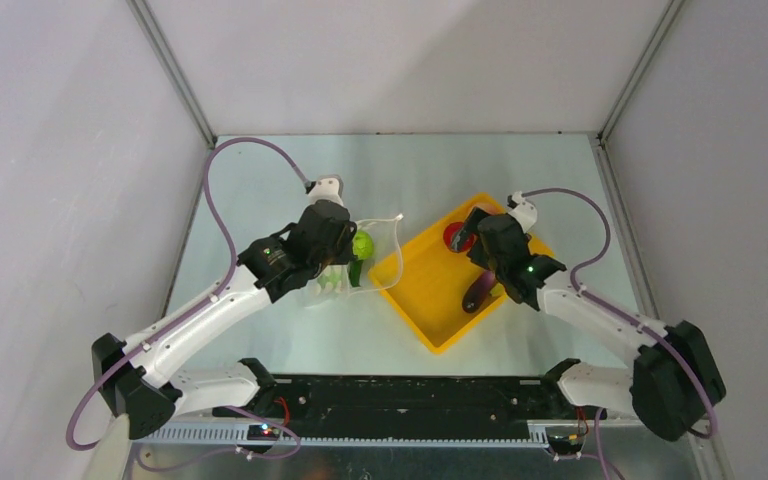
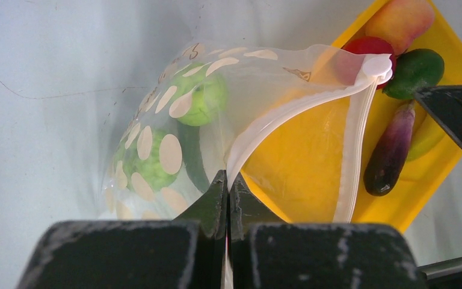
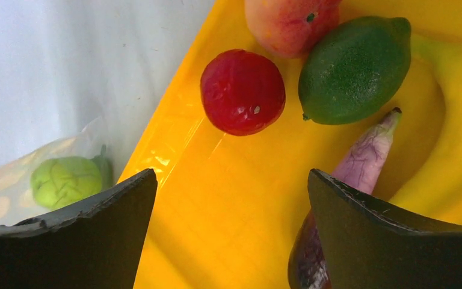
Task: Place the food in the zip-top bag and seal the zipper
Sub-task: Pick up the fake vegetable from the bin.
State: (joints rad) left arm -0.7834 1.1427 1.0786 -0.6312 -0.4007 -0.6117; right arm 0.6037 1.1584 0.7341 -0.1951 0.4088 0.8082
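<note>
Next, my right gripper lowers over the red tomato and closes its fingers around the tomato's sides, since bare tray bottom shows on both sides of it.
My left gripper is shut on the white zipper of the dotted clear zip-top bag, holding the mouth open beside the tray. Two round green fruits and a dark green cucumber lie inside the bag. In the top view the bag sits left of the yellow tray. My right gripper is open and empty above the tray floor. In the tray lie a red tomato, a peach, a green lime, a purple eggplant and a yellow banana.
The yellow tray stands at an angle in the table's middle, right of the bag. White enclosure walls close the table on the left, back and right. A black rail runs along the near edge between the arm bases.
</note>
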